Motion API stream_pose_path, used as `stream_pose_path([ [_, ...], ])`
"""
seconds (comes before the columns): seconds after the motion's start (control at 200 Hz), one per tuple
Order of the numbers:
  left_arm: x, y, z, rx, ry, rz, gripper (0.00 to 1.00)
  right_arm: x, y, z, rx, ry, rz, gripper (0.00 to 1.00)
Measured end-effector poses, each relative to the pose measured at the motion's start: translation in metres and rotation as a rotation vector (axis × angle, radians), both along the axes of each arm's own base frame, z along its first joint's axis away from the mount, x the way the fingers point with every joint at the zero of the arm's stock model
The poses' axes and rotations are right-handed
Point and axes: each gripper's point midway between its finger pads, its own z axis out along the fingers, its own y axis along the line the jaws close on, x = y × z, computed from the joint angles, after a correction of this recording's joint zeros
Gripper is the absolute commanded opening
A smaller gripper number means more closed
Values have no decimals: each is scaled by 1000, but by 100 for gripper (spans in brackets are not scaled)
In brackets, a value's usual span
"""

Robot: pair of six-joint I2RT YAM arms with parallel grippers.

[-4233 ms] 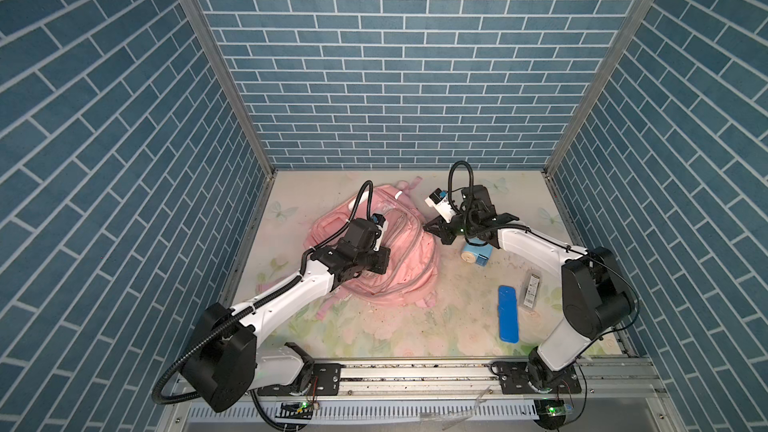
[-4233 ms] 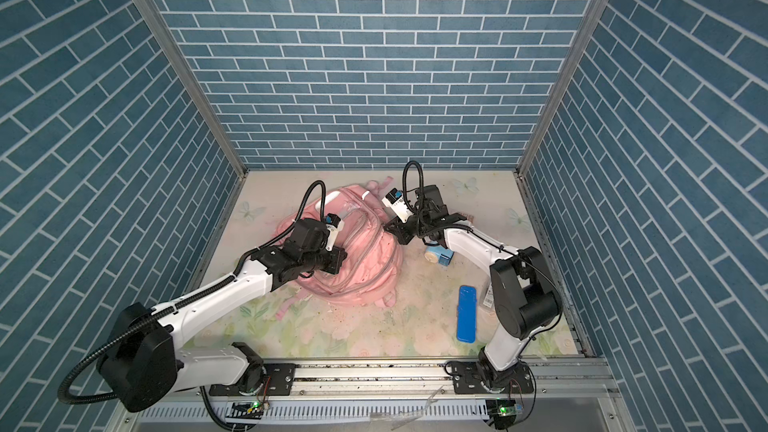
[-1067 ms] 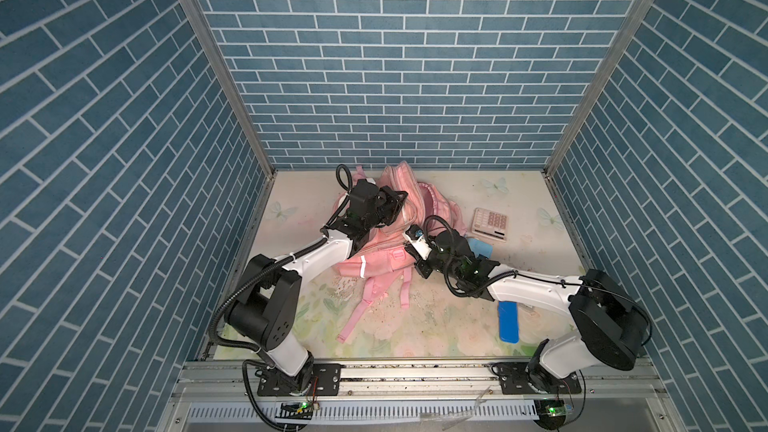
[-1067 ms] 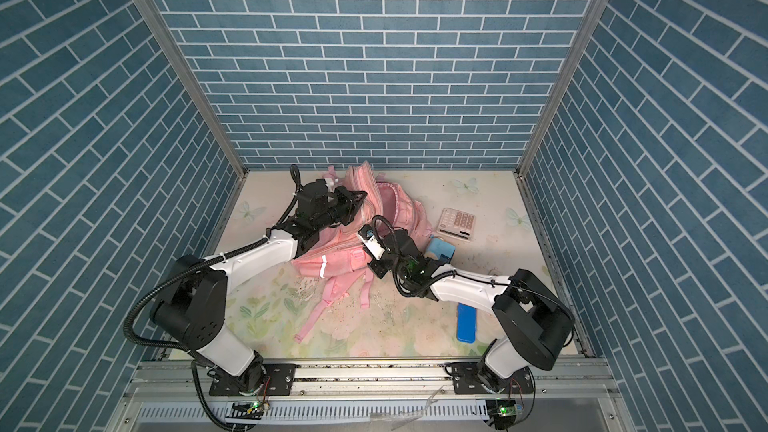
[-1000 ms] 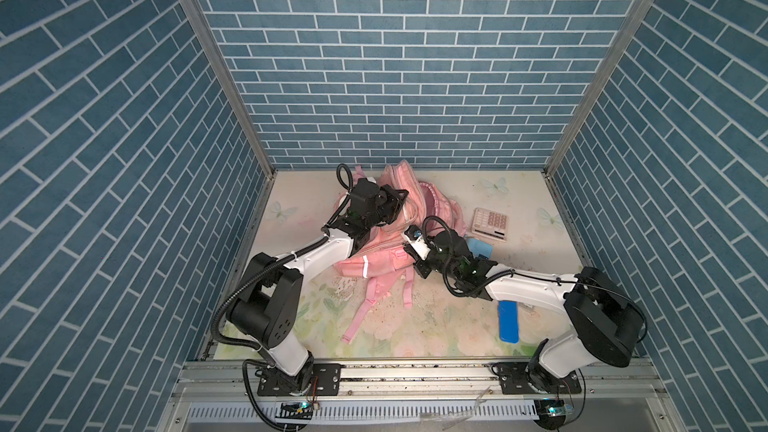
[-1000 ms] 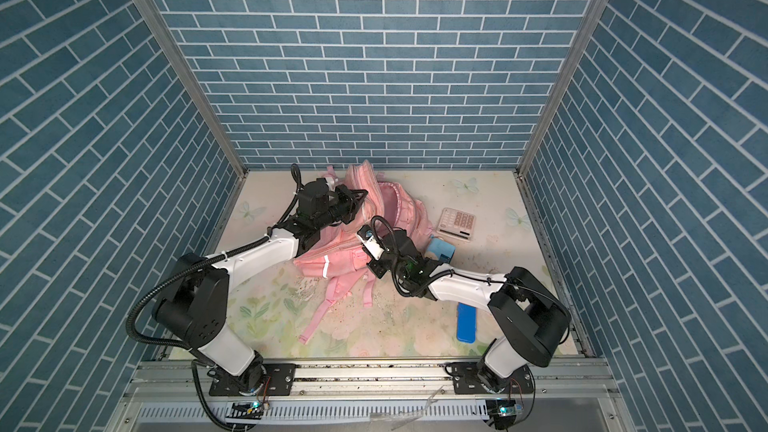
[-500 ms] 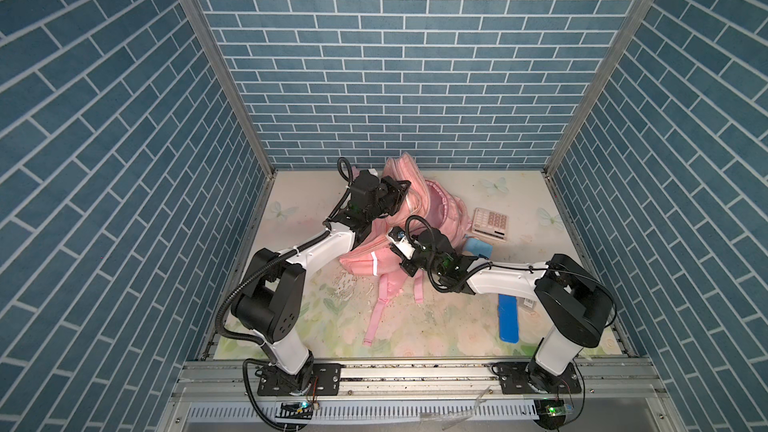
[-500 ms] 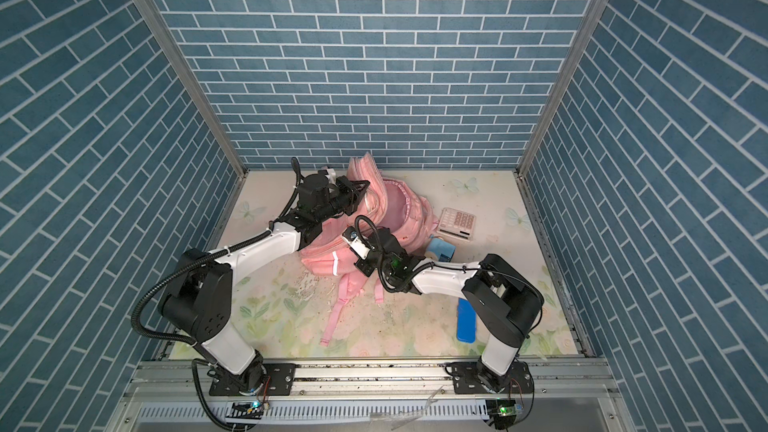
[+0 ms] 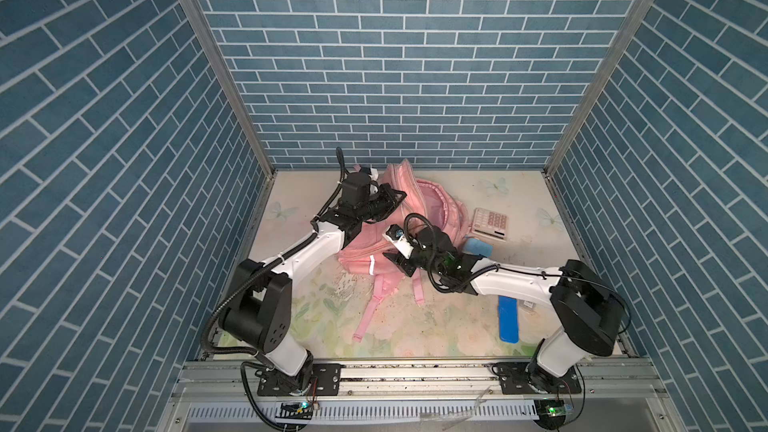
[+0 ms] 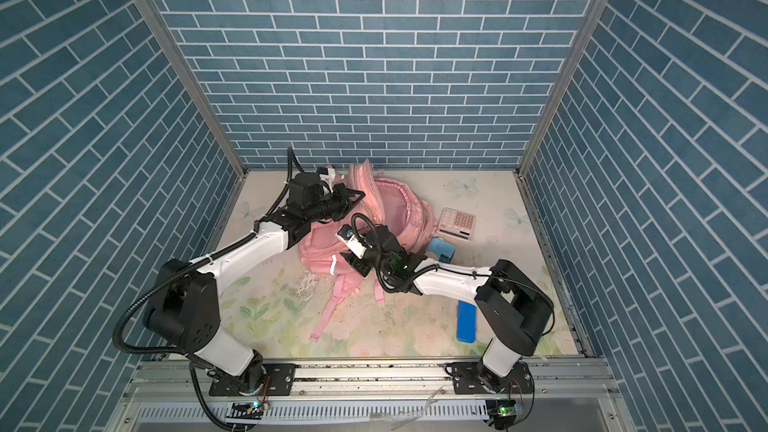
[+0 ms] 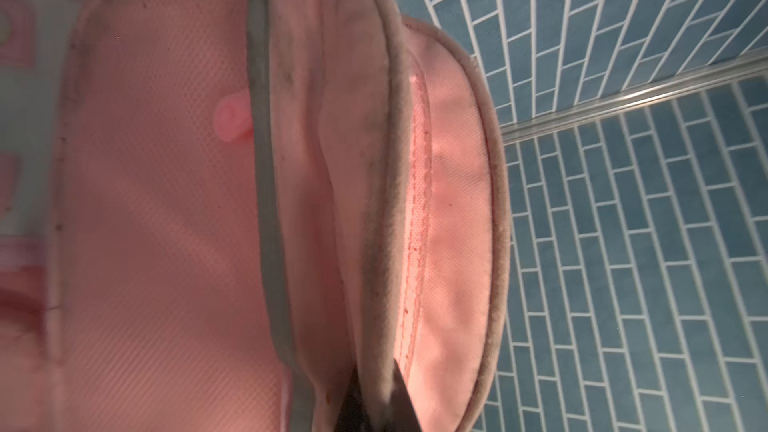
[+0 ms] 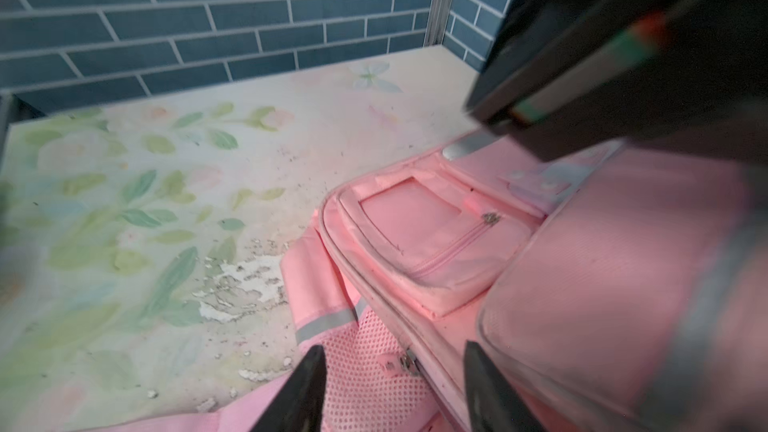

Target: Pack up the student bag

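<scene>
I should lower my left gripper and move it back over the near half of the bag, which is below it, and let go there, because the bag's rim stands up.
The student bag (image 9: 428, 209) (image 10: 390, 211), a soft pink backpack, lies at the back middle of the table with its mouth pulled up and open. My left gripper (image 9: 398, 196) (image 10: 360, 194) is shut on the grey-trimmed rim of that mouth; in the left wrist view the rim (image 11: 386, 243) runs into my pinched left gripper (image 11: 376, 374). My right gripper (image 9: 400, 265) (image 10: 357, 264) (image 12: 395, 363) stands open low at the bag's front side. Its fingers straddle a zip pull (image 12: 405, 361) and pink mesh without gripping. A front zip pocket (image 12: 432, 238) shows beyond.
A white calculator (image 9: 490, 222) (image 10: 457, 221) lies right of the bag, with a small light blue item (image 9: 478, 246) (image 10: 441, 250) beside it. A long blue case (image 9: 508, 320) (image 10: 466, 321) lies front right. Loose pink straps (image 9: 370, 313) trail forward.
My right gripper, shut a second ago, now stands open, and its arm has slid left along the bag's side. The left gripper holds the rim about as high as a second ago.
</scene>
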Motion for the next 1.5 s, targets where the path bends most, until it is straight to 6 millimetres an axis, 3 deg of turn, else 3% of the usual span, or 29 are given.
stream_pose_path([
  [0.2, -6, 24, -6, 256, -37, -78, 0, -9, -45, 45, 81, 7, -83, 69],
  [0.265, -8, 33, -12, 334, -34, -99, 0, 1, -67, 55, 97, 33, -152, 70],
  [0.38, -9, 49, -25, 481, -16, -121, 0, 34, -122, 58, 101, 119, -355, 71],
  [0.57, -15, 69, -46, 628, 14, -139, 0, 70, -213, 26, 66, 311, -700, 74],
  [0.775, -31, 63, -77, 636, 43, -179, 2, 67, -266, -21, 23, 501, -921, 85],
  [0.81, -35, 58, -81, 630, 40, -190, 19, 65, -272, -30, 11, 531, -947, 87],
  [0.84, -38, 55, -83, 625, 36, -198, 28, 65, -275, -38, 1, 558, -965, 90],
  [0.93, -52, 43, -88, 598, 34, -219, 47, 64, -279, -60, -36, 627, -1005, 90],
  [0.955, -56, 38, -86, 594, 22, -228, 57, 64, -279, -67, -47, 646, -1013, 90],
  [1.045, -67, 25, -69, 579, -56, -238, 74, 63, -280, -89, -82, 709, -1047, 91],
  [1.195, -79, 9, -20, 533, -215, -212, 79, 66, -281, -114, -114, 780, -1090, 92],
  [1.28, -84, 7, -6, 520, -266, -195, 79, 73, -279, -120, -113, 800, -1111, 92],
  [1.37, -87, 8, -11, 526, -268, -184, 79, 83, -276, -123, -105, 809, -1125, 92],
  [1.5, -97, 11, -38, 556, -215, -195, 79, 91, -274, -128, -95, 813, -1134, 92],
])
